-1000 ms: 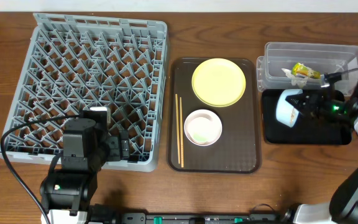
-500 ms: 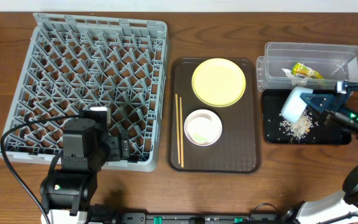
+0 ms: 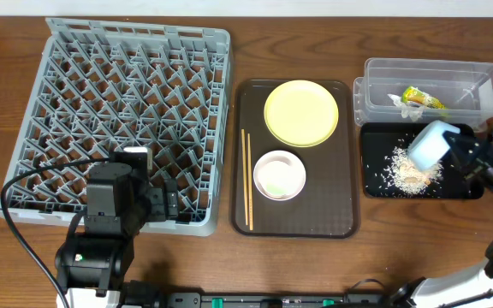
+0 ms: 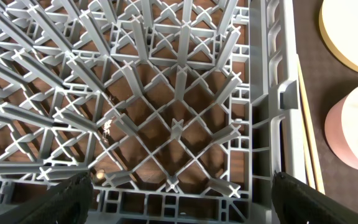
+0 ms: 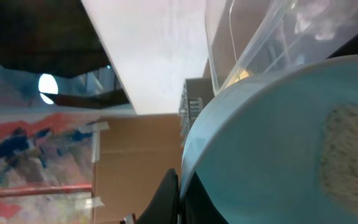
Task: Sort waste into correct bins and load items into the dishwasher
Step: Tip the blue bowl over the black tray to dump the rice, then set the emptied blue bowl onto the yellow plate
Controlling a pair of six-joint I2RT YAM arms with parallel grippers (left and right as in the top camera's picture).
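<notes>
My right gripper should carry the tipped bowl left in the overhead view to the empty yellow plate (image 3: 295, 112), level it, lower it and release it.
My right gripper (image 3: 454, 147) is shut on the rim of the light blue bowl (image 3: 430, 144) and holds it tipped over the black tray (image 3: 375, 188). White rice scraps (image 3: 409, 174) lie in that tray. In the right wrist view the bowl (image 5: 278, 149) fills the lower right of the frame, rice still inside, my fingers (image 5: 169, 193) pinching its edge. The clear tub (image 3: 430, 77) holds the yellow-green wrapper (image 3: 422, 98). The yellow plate (image 3: 301, 112), pinkish-white bowl (image 3: 279, 174) and chopsticks (image 3: 247, 180) lie on the brown tray (image 3: 345, 222). My left gripper (image 4: 179, 193) is open over the grey rack's (image 3: 127, 111) near corner.
The left arm's body (image 3: 114, 205) sits over the rack's front right corner. The rack's pegs (image 4: 179, 124) fill the left wrist view, with the brown tray's edge, the chopsticks (image 4: 308, 130) and the pinkish bowl (image 4: 356, 134) at the right.
My right gripper has swung the blue bowl to the right over the black tray and tipped it; rice has spilled into the tray. The left arm has not moved.
</notes>
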